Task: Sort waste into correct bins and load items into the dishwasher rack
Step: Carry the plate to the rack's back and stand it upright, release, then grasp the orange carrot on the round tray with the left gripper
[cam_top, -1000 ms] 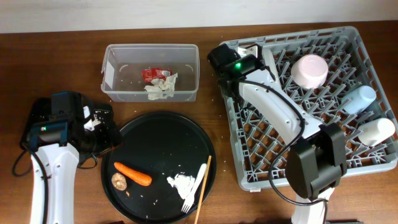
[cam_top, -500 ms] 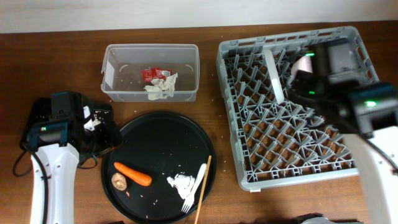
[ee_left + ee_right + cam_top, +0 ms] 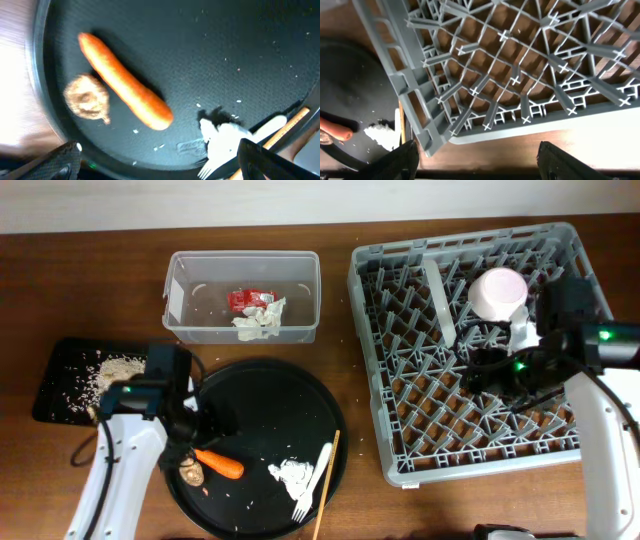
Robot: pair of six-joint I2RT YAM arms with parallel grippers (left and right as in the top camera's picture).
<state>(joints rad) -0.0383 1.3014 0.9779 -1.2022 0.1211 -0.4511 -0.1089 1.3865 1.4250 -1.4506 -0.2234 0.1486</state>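
Observation:
The carrot's thick end [image 3: 228, 469] [image 3: 151, 111] gets my open left gripper lowered onto it next, a finger on each side, since bare tray between it and the brown lump leaves room.
A carrot [image 3: 215, 463] and a brown lump [image 3: 190, 472] lie at the left of the round black tray [image 3: 270, 405]. A crumpled tissue [image 3: 290, 475], a white fork [image 3: 315, 480] and a chopstick [image 3: 328, 485] lie at its lower right. My left gripper [image 3: 190, 442] is open and empty just above the tray's left side. In the left wrist view [image 3: 160, 167] the carrot [image 3: 125, 102] lies ahead of it. My right gripper [image 3: 490, 375] is open and empty over the middle of the grey dishwasher rack [image 3: 400, 465]; the right wrist view [image 3: 490, 162] shows it too. A pink cup [image 3: 498, 292] sits in the rack.
A clear bin [image 3: 180, 290] at the back holds a red wrapper [image 3: 245, 298] and crumpled paper [image 3: 260, 320]. A small black tray [image 3: 60, 390] with crumbs lies at the far left. The rack's front left corner [image 3: 427, 135] stands close to the round tray's edge.
My left arm has moved right from the small black tray to the round tray, uncovering the crumbs. My right arm has swung to the middle of the rack.

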